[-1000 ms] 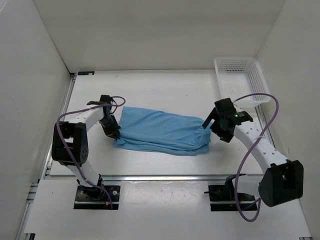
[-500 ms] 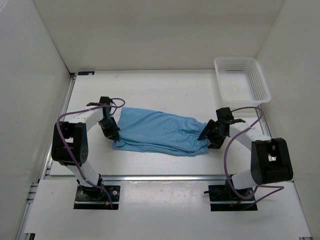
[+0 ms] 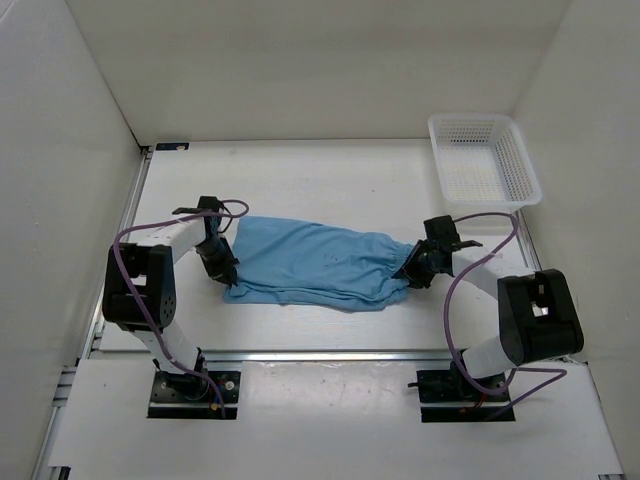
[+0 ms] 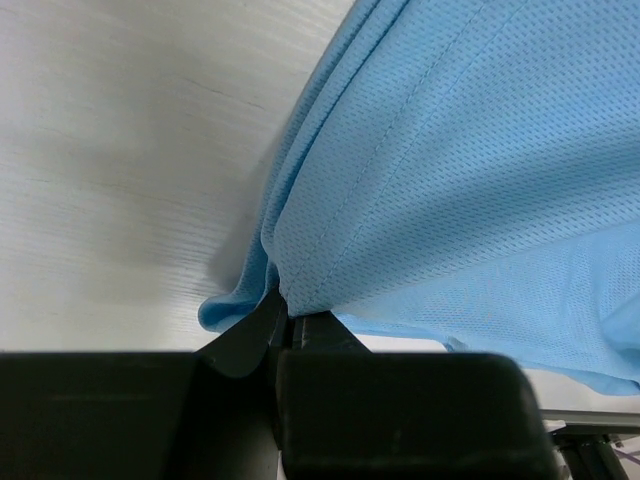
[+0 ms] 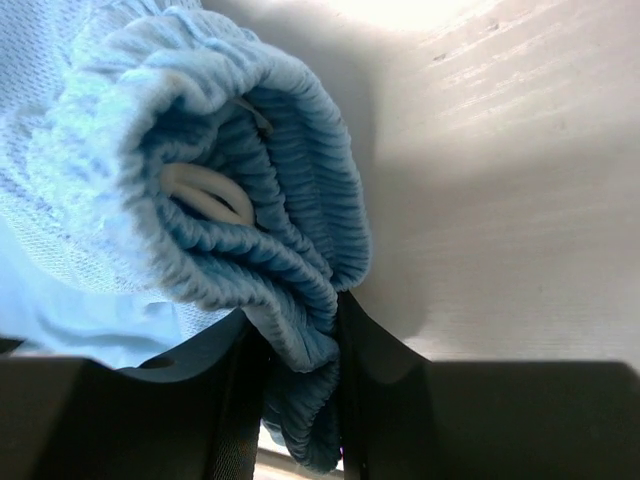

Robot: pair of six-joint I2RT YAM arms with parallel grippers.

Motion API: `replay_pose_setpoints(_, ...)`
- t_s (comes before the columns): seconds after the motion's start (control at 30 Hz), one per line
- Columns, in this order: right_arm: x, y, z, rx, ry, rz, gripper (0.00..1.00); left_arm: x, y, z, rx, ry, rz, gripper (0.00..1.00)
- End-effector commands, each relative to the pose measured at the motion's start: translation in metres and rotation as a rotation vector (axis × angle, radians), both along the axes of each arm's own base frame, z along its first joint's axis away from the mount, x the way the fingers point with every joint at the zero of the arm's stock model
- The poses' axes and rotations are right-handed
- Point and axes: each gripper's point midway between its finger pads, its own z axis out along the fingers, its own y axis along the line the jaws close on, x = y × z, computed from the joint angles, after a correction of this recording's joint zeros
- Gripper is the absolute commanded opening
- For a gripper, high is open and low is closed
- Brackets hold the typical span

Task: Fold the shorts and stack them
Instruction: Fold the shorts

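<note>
My left gripper moves toward the waistband end, to the right in the top view, next and releases the shorts' leg-hem corner [image 3: 234, 289] [image 4: 282, 280], since my right gripper holds the waistband.
The light blue shorts [image 3: 315, 265] lie stretched sideways across the middle of the table, folded lengthwise. My left gripper [image 3: 228, 278] is shut on the leg-hem corner at their left end; in the left wrist view the mesh fabric [image 4: 450, 150] runs into the closed left gripper [image 4: 283, 305]. My right gripper [image 3: 408, 272] is at the right end, its fingers closed on the gathered waistband [image 5: 250, 230], which fills the gap in the right gripper [image 5: 297, 330]. A loop of white drawstring [image 5: 205, 190] shows inside the waistband folds.
A white mesh basket [image 3: 484, 119] stands at the back right corner of the table. White walls enclose the table at the left, right and back. Both arms' purple cables loop beside them.
My right arm has lowered and moved in to the waistband, and its jaws have closed on it. The shorts' right end shifted slightly left. The left gripper has kept its grip.
</note>
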Motion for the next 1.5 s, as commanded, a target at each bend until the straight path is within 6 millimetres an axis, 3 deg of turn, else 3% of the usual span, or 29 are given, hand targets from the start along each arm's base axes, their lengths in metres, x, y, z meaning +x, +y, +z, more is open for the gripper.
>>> replay_pose_setpoints(0.0, -0.017, -0.031, -0.009, -0.241, 0.071, -0.03, 0.0, 0.005, -0.001, 0.009, -0.02, -0.045, 0.005, 0.1)
replay_pose_setpoints(0.07, -0.002, -0.036, 0.014, -0.31, 0.009, -0.045, 0.0, 0.004, -0.007, 0.009, -0.03, -0.043, -0.002, 0.1)
replay_pose_setpoints(0.1, -0.006, -0.045, 0.02, -0.358, 0.019, -0.033, 0.0, 0.003, -0.01, 0.009, -0.03, -0.042, -0.014, 0.1)
replay_pose_setpoints(0.17, 0.011, -0.058, 0.045, -0.435, -0.041, -0.056, 0.0, 0.003, -0.025, 0.012, -0.047, -0.046, -0.033, 0.1)
replay_pose_setpoints(0.2, 0.007, -0.065, 0.05, -0.481, -0.025, -0.041, 0.0, 0.002, -0.029, 0.012, -0.048, -0.045, -0.039, 0.1)
replay_pose_setpoints(0.27, 0.02, -0.076, 0.071, -0.549, -0.067, -0.061, 0.0, -0.003, -0.046, 0.015, -0.065, -0.047, -0.074, 0.1)
replay_pose_setpoints(0.33, 0.022, -0.084, 0.081, -0.596, -0.073, -0.058, 0.0, -0.009, -0.057, 0.02, -0.072, -0.061, -0.09, 0.1)
replay_pose_setpoints(0.47, 0.032, -0.096, 0.105, -0.672, -0.111, -0.063, 0.0, -0.031, -0.06, 0.018, -0.103, -0.037, -0.106, 0.1)
replay_pose_setpoints(0.53, 0.035, -0.099, 0.113, -0.694, -0.128, -0.057, 0.0, -0.039, -0.062, 0.021, -0.127, -0.039, -0.12, 0.25)
replay_pose_setpoints(0.6, 0.038, -0.103, 0.117, -0.719, -0.141, -0.057, 0.0, -0.048, -0.069, 0.024, -0.172, -0.035, -0.158, 0.59)
replay_pose_setpoints(0.63, 0.04, -0.103, 0.121, -0.722, -0.151, -0.047, 0.0, -0.05, -0.068, 0.03, -0.175, -0.047, -0.159, 0.89)
replay_pose_setpoints(0.67, 0.04, -0.103, 0.121, -0.727, -0.151, -0.037, 0.0, -0.048, -0.069, 0.039, -0.177, -0.056, -0.159, 0.99)
replay_pose_setpoints(0.77, 0.045, -0.102, 0.129, -0.744, -0.177, -0.012, 0.0, -0.031, -0.067, 0.062, -0.148, -0.12, -0.157, 0.99)
replay_pose_setpoints(0.8, 0.047, -0.101, 0.133, -0.746, -0.187, -0.004, 0.0, -0.015, -0.064, 0.077, -0.133, -0.176, -0.146, 0.99)
replay_pose_setpoints(0.87, 0.049, -0.099, 0.137, -0.757, -0.2, 0.011, 0.0, 0.0, -0.064, 0.078, -0.104, -0.186, -0.128, 0.95)
replay_pose_setpoints(0.93, 0.054, -0.096, 0.146, -0.762, -0.229, 0.018, 0.0, 0.024, -0.069, 0.076, -0.102, -0.219, -0.127, 0.61)
replay_pose_setpoints(0.97, 0.056, -0.092, 0.146, -0.761, -0.231, 0.029, 0.0, 0.027, -0.07, 0.057, -0.088, -0.156, -0.126, 0.45)
replay_pose_setpoints(1.03, 0.061, -0.08, 0.153, -0.757, -0.261, 0.061, 0.0, 0.044, -0.078, 0.05, -0.109, -0.15, -0.129, 0.12)
replay_pose_setpoints(1.2, 0.062, -0.06, 0.168, -0.782, -0.297, 0.121, 0.0, 0.058, -0.084, 0.014, -0.083, -0.07, -0.126, 0.1)
replay_pose_setpoints(1.27, 0.064, -0.046, 0.176, -0.779, -0.326, 0.15, 0.0, 0.062, -0.086, 0.008, -0.083, -0.068, -0.126, 0.1)
replay_pose_setpoints(1.47, 0.061, -0.001, 0.175, -0.79, -0.342, 0.245, 0.0, 0.056, -0.1, -0.005, -0.131, -0.027, -0.171, 0.1)
